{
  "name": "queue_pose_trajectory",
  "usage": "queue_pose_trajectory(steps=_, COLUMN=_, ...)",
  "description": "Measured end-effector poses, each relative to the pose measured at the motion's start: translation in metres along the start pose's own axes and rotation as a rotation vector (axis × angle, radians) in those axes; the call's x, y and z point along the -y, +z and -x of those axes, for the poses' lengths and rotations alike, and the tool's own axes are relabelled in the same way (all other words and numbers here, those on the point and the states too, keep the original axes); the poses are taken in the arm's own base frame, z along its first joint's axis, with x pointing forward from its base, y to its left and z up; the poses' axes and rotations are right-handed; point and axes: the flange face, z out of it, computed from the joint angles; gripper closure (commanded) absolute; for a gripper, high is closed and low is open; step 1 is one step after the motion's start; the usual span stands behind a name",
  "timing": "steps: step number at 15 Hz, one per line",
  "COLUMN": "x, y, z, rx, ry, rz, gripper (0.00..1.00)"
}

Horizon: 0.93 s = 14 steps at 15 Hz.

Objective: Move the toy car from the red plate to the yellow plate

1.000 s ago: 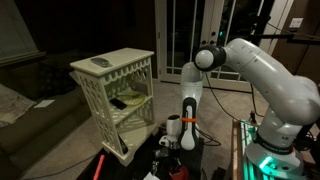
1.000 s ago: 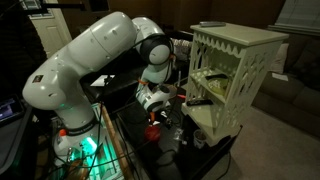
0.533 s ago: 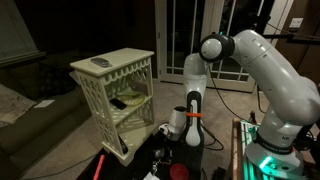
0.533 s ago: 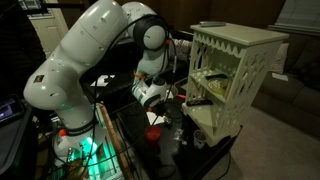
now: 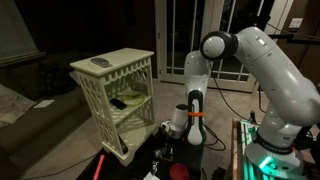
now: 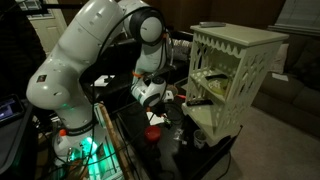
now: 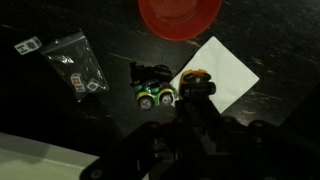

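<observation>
The pale dish is up on the middle shelf, so my gripper should next rise, tilt toward the lattice unit and let go of the dark toy car over the pale dish.
The red plate sits empty at the top of the wrist view and shows under the arm in an exterior view. My gripper hovers above the dark table and appears shut on a small dark toy car with a yellow-orange top. The gripper also shows in both exterior views. A green toy car lies on the table beside it. A pale dish-like shape, perhaps the yellow plate, lies on the middle shelf of the lattice unit.
A white paper sheet lies below the red plate. A clear plastic bag of small parts and a small tag lie on the table. The white lattice shelf unit stands close by. A long red stick lies at the table's edge.
The arm has risen and straightened, lifting the gripper up off the red plate.
</observation>
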Motion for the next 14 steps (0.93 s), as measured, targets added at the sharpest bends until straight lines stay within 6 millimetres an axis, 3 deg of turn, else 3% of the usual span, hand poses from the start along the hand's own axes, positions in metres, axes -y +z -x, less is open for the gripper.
queue_pose_trajectory(steps=5, x=-0.008, y=-0.039, z=-0.034, rx=-0.168, ry=0.181, rz=-0.114, gripper=0.94)
queue_pose_trajectory(steps=10, x=-0.032, y=-0.113, z=-0.059, rx=-0.396, ry=0.344, rz=-0.204, gripper=0.94)
queue_pose_trajectory(steps=14, x=-0.035, y=-0.174, z=-0.070, rx=-0.629, ry=0.430, rz=-0.250, gripper=0.94)
